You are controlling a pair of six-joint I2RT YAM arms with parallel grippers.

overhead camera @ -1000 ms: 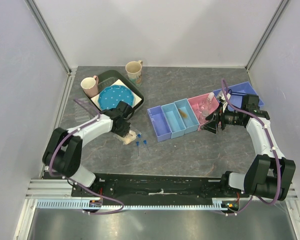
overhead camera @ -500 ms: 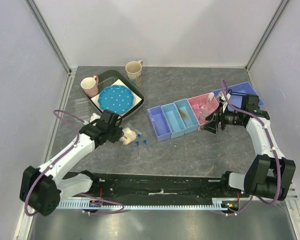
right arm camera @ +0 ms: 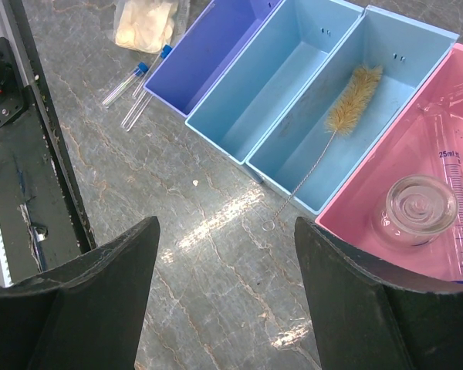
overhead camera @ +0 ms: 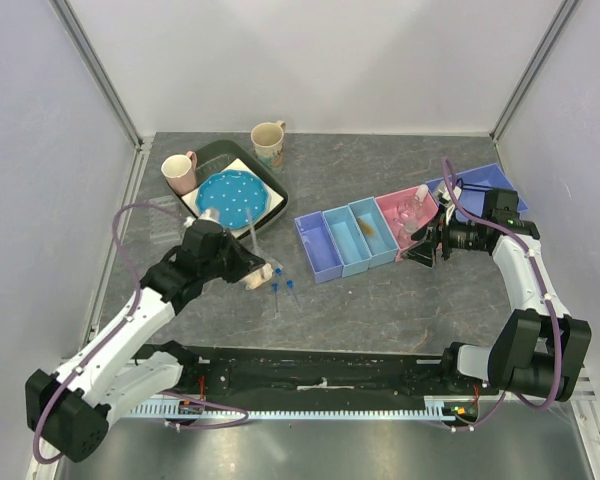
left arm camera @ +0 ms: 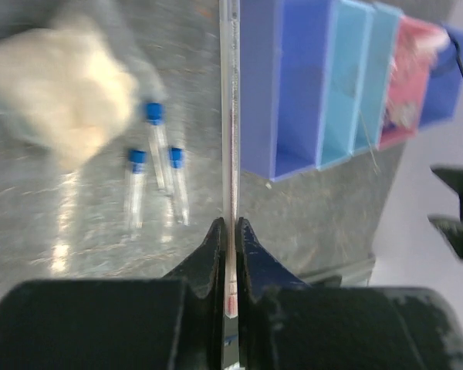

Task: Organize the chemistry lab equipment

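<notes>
My left gripper moves past the purple bin next, since the empty light blue bin is just beyond it. It then goes down and releases the rod [overhead camera: 253, 238] in that empty light blue bin.
My left gripper [left arm camera: 230, 223] is shut on a thin glass rod with red markings [left arm camera: 230, 116] and holds it above the table, left of the bins; in the top view the rod [overhead camera: 253, 238] rises from the gripper [overhead camera: 250, 268]. Three blue-capped test tubes [left arm camera: 156, 177] lie on the table below it, also in the top view [overhead camera: 283, 292]. My right gripper [right arm camera: 225, 301] is open and empty, well above the table in front of the pink bin [right arm camera: 447, 154]; it also shows in the top view [overhead camera: 420, 250]. A brush [right arm camera: 353, 99] lies in a light blue bin [right arm camera: 393, 62].
A cream bag [overhead camera: 263, 272] lies by the tubes. A purple bin [overhead camera: 318, 245], two light blue bins [overhead camera: 345, 240], the pink bin [overhead camera: 395, 205] with glassware and a blue bin [overhead camera: 485, 180] stand in a row. A dark tray [overhead camera: 275, 190] with a blue plate and two mugs [overhead camera: 179, 172] stand at the back left.
My left arm has lifted over the cream bag, with the glass rod upright in its jaws. The right arm has not moved.
</notes>
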